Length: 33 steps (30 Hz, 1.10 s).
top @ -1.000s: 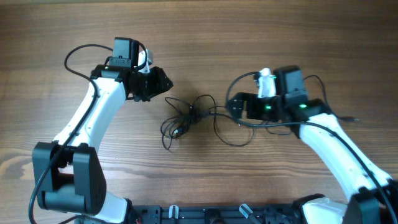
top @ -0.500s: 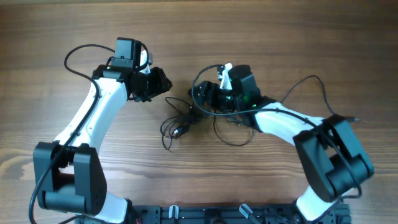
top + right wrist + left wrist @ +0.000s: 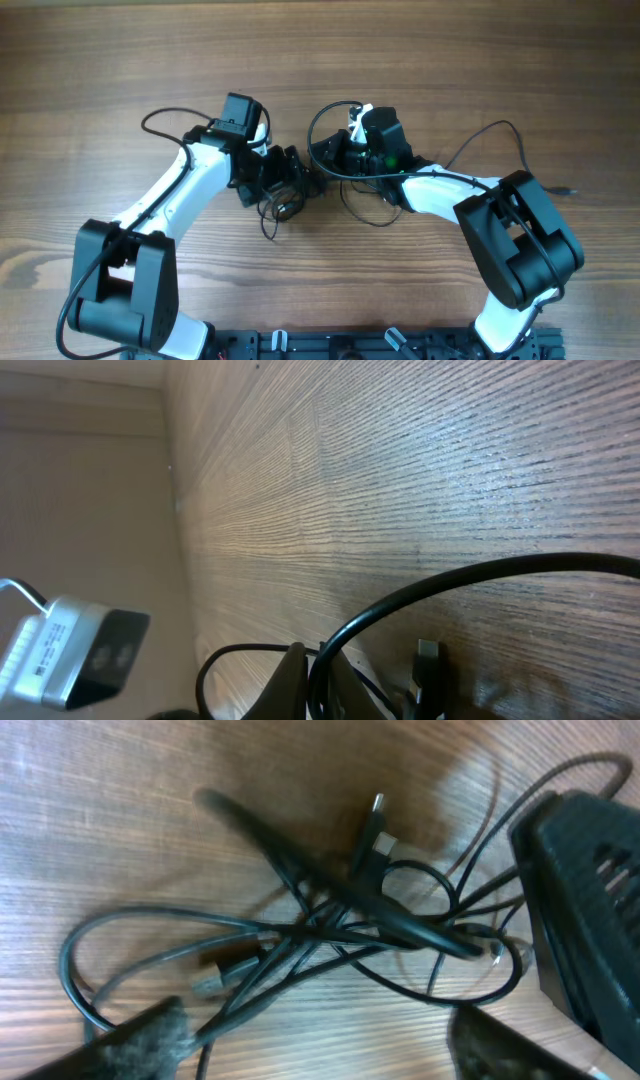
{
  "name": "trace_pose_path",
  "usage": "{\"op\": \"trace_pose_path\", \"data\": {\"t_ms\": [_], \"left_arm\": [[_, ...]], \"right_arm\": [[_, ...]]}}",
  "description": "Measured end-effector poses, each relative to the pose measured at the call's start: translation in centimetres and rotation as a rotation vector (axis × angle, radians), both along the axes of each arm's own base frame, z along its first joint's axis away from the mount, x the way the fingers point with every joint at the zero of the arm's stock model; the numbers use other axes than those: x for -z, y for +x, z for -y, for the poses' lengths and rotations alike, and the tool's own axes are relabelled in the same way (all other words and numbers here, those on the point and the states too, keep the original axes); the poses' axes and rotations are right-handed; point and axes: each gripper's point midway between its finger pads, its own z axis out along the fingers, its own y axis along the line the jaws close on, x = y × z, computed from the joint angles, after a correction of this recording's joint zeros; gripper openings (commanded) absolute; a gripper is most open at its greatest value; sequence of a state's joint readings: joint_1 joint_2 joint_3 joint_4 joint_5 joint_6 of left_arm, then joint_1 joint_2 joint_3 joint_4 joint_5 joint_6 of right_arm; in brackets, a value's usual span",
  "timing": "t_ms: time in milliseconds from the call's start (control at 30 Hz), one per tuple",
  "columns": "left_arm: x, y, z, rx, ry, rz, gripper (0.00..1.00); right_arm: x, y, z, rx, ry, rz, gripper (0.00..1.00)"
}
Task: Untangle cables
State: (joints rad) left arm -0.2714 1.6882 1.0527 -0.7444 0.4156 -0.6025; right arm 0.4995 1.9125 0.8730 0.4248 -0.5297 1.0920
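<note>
Next, my right gripper pulls its piece of cable onto bare table to the right in the overhead view, away from the cables' knot (image 3: 340, 925), and releases it.
The cables (image 3: 296, 200) are thin black cords knotted in a small bundle at the table's middle, with loose loops trailing to the right. In the left wrist view the knot (image 3: 340, 925) lies just ahead of my left gripper (image 3: 318, 1022), whose fingers (image 3: 150, 1038) stand apart on either side of a few strands, open. A plug end (image 3: 378, 820) sticks up from the knot. My right gripper (image 3: 320, 682) is shut on one cable strand (image 3: 450, 585), which arcs away to the right. Overhead, the two grippers, left (image 3: 285, 178) and right (image 3: 322, 158), sit close together at the bundle.
Thicker black arm wires (image 3: 165, 115) loop off the left arm and the right arm (image 3: 490, 135). The right gripper's body (image 3: 590, 920) fills the right of the left wrist view. A plug (image 3: 428, 660) lies beside the right fingers. Bare wood table (image 3: 450, 60) lies all around.
The left arm swung right and down onto the bundle and its jaws widened. The right arm came left to the knot, then shut on a cable strand.
</note>
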Motion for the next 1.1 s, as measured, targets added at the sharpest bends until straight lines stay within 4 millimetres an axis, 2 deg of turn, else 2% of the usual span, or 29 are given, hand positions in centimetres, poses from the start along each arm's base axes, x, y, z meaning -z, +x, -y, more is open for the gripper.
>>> {"op": "trace_pose_path", "data": {"t_ms": [67,167,300,400,467,567,633,667,700,733,767,867,967,1033,1100], "left_arm": [[0.0,0.0,0.1,-0.077,-0.010,-0.036,0.64],[-0.2,0.9,0.3,-0.099,-0.023,-0.007,0.69],[0.6,0.6,-0.8,0.080,0.104,0.080,0.66],[1.1,0.4,-1.9,0.237,0.219,0.139,0.57],[1.3,0.3,-2.0,0.314,0.256,0.167,0.56],[1.5,0.4,-2.1,0.367,0.278,0.193,0.55],[2.5,-0.2,-2.2,0.392,0.286,0.195,0.55],[3.0,-0.6,-2.3,0.400,0.282,0.190,0.51],[3.5,-1.0,-2.0,0.408,0.263,0.192,0.33],[4.1,-1.7,-1.7,0.419,0.239,0.183,0.11],[4.7,-2.5,-1.3,0.433,0.209,0.179,0.04],[5.6,-3.9,-0.5,0.461,0.159,0.174,0.04],[5.7,-4.2,-0.9,0.429,0.176,0.158,0.04],[5.7,-4.1,-1.7,0.383,0.217,0.140,0.04],[5.7,-4.0,-3.0,0.317,0.265,0.118,0.04]], "right_arm": [[0.0,0.0,0.0,-0.001,0.000,0.000,0.08],[0.0,0.0,0.0,-0.001,-0.001,0.000,0.08],[0.0,0.0,0.0,-0.001,-0.001,0.000,0.08],[0.0,0.0,0.0,-0.002,-0.002,0.003,0.08],[0.0,0.0,0.0,-0.002,-0.002,0.003,0.08],[0.0,0.0,0.0,-0.002,-0.002,0.003,0.08],[0.0,0.0,0.0,-0.003,-0.002,0.002,0.09],[0.0,0.0,0.0,-0.004,-0.004,0.005,0.09],[0.0,0.0,0.0,-0.004,-0.006,0.009,0.08],[0.0,0.0,0.0,-0.005,-0.008,0.012,0.05],[0.0,0.1,0.1,-0.005,-0.011,0.016,0.05],[-0.3,0.4,0.0,-0.004,-0.002,0.038,0.05],[-2.0,1.5,0.4,-0.019,0.046,0.106,0.05],[-2.5,2.3,2.0,-0.009,0.054,0.116,0.05],[-3.3,3.4,5.1,0.034,0.042,0.107,0.05]]}}
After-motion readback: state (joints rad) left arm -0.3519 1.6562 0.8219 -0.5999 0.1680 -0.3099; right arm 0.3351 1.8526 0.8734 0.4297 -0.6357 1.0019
